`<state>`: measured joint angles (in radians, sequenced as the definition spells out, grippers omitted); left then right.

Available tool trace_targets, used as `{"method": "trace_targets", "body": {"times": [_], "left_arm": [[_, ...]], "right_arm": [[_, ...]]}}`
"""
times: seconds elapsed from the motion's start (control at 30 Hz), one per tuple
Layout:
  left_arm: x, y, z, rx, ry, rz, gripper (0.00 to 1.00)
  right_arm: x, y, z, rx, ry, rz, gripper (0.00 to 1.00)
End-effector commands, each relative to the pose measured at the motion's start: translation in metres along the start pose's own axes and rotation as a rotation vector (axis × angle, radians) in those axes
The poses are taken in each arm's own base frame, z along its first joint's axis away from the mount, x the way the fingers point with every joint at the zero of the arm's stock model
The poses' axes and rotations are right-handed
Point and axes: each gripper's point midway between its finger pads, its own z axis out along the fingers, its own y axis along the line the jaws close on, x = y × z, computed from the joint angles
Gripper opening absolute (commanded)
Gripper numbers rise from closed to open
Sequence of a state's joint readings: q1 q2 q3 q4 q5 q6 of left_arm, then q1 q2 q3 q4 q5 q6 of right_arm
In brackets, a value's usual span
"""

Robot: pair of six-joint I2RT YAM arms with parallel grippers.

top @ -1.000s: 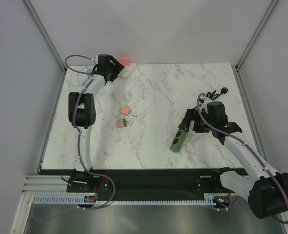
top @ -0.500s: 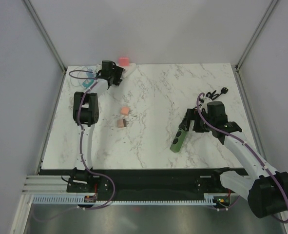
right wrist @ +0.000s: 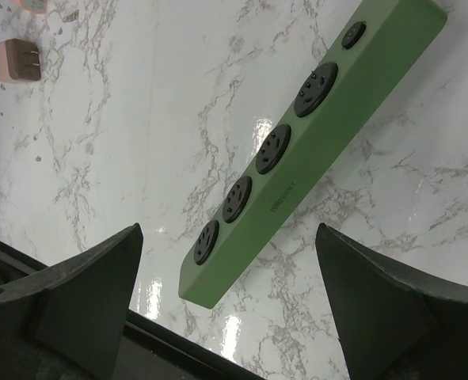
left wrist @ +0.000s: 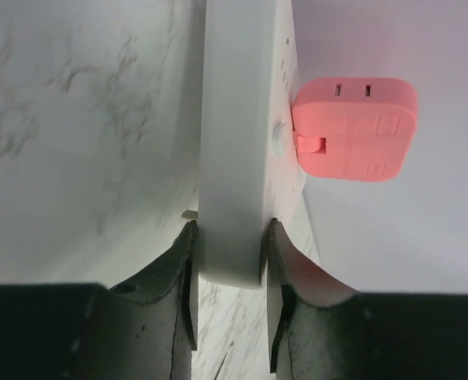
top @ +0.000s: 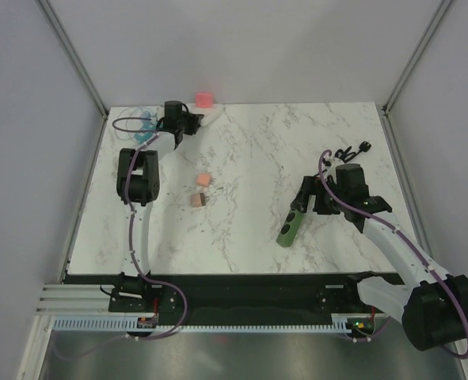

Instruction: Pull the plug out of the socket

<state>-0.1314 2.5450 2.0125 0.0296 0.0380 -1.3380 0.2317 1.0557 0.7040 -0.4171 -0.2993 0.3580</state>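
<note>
My right gripper goes to the left in the top view next and closes across the pink plug's sides, since my left gripper already holds the socket strip.
A white socket strip lies at the table's back left, and a pink plug sits in its face. My left gripper is shut on the near end of this strip, one finger on each side. From above, the left gripper is beside the white socket strip, with the pink plug by the back wall. My right gripper stands open over the right half of the table, holding nothing.
A green power strip with several black outlets lies under the right gripper. Two small adapters, one pink and one brown, lie mid-table. Black clips rest at the back right. A teal item lies by the left arm.
The left gripper has come down onto the white socket strip and its fingers have closed on it. The right arm has not moved.
</note>
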Motion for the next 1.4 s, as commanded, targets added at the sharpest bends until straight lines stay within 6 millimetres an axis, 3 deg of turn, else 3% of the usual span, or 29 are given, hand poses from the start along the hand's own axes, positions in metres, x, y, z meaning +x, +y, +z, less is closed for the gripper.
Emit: {"method": "trace_targets", "body": {"times": [0.0,0.03,0.07,0.1,0.13,0.17,0.2,0.27,0.33,0.4,0.43,0.5,0.57,0.63,0.7,0.8,1.0,1.07,1.2,1.37], "left_arm": [[0.028,0.041,-0.041,-0.131,0.100,0.164,0.02],[0.033,0.038,-0.052,-0.098,0.122,0.180,0.02],[0.046,0.073,-0.064,-0.141,0.160,0.206,0.02],[0.047,0.061,-0.080,-0.110,0.166,0.219,0.02],[0.054,0.067,-0.089,-0.102,0.204,0.244,0.02],[0.064,0.089,-0.100,-0.134,0.244,0.259,0.02],[0.067,0.080,-0.111,-0.109,0.263,0.281,0.02],[0.088,0.090,-0.129,-0.099,0.348,0.348,0.02],[0.101,0.081,-0.147,-0.058,0.400,0.431,0.02],[0.119,0.085,-0.164,-0.059,0.451,0.492,0.02],[0.129,0.074,-0.175,-0.019,0.476,0.550,0.02],[0.143,0.079,-0.190,-0.038,0.529,0.598,0.02],[0.165,0.074,-0.207,-0.001,0.594,0.669,0.02],[0.184,0.078,-0.224,0.005,0.658,0.724,0.02],[0.192,0.084,-0.233,0.000,0.691,0.769,0.02],[0.204,0.089,-0.245,0.008,0.735,0.803,0.02],[0.212,0.090,-0.260,0.034,0.765,0.872,0.02],[0.220,0.090,-0.264,0.044,0.778,0.898,0.02],[0.231,0.094,-0.271,0.052,0.808,0.918,0.02],[0.232,0.093,-0.270,0.062,0.814,0.938,0.02]], "right_arm": [[-0.018,0.003,0.005,0.000,-0.021,-0.018,0.98],[-0.021,0.003,0.008,-0.001,-0.019,-0.016,0.98],[-0.023,0.005,0.011,-0.009,-0.016,-0.014,0.98],[-0.026,0.007,0.015,-0.016,-0.014,-0.014,0.98],[-0.034,0.011,0.020,-0.031,-0.038,-0.028,0.98],[-0.040,0.016,0.023,-0.039,-0.053,-0.043,0.98],[-0.045,0.017,0.031,-0.038,-0.056,-0.052,0.98],[-0.052,0.020,0.039,-0.035,-0.063,-0.062,0.97],[-0.066,0.026,0.046,-0.053,-0.078,-0.055,0.88],[-0.078,0.036,0.050,-0.085,-0.107,-0.062,0.76],[-0.081,0.041,0.052,-0.098,-0.112,-0.069,0.73],[-0.085,0.053,0.057,-0.141,-0.111,-0.093,0.64],[-0.084,0.061,0.064,-0.161,-0.106,-0.107,0.64],[-0.083,0.064,0.076,-0.181,-0.106,-0.108,0.71],[-0.080,0.074,0.083,-0.248,-0.093,-0.117,0.78],[-0.075,0.074,0.100,-0.250,-0.084,-0.117,0.83],[-0.075,0.070,0.115,-0.234,-0.066,-0.136,0.84],[-0.078,0.067,0.121,-0.218,-0.065,-0.142,0.82],[-0.079,0.067,0.132,-0.228,-0.049,-0.145,0.66],[-0.082,0.063,0.148,-0.207,-0.043,-0.143,0.59]]}}
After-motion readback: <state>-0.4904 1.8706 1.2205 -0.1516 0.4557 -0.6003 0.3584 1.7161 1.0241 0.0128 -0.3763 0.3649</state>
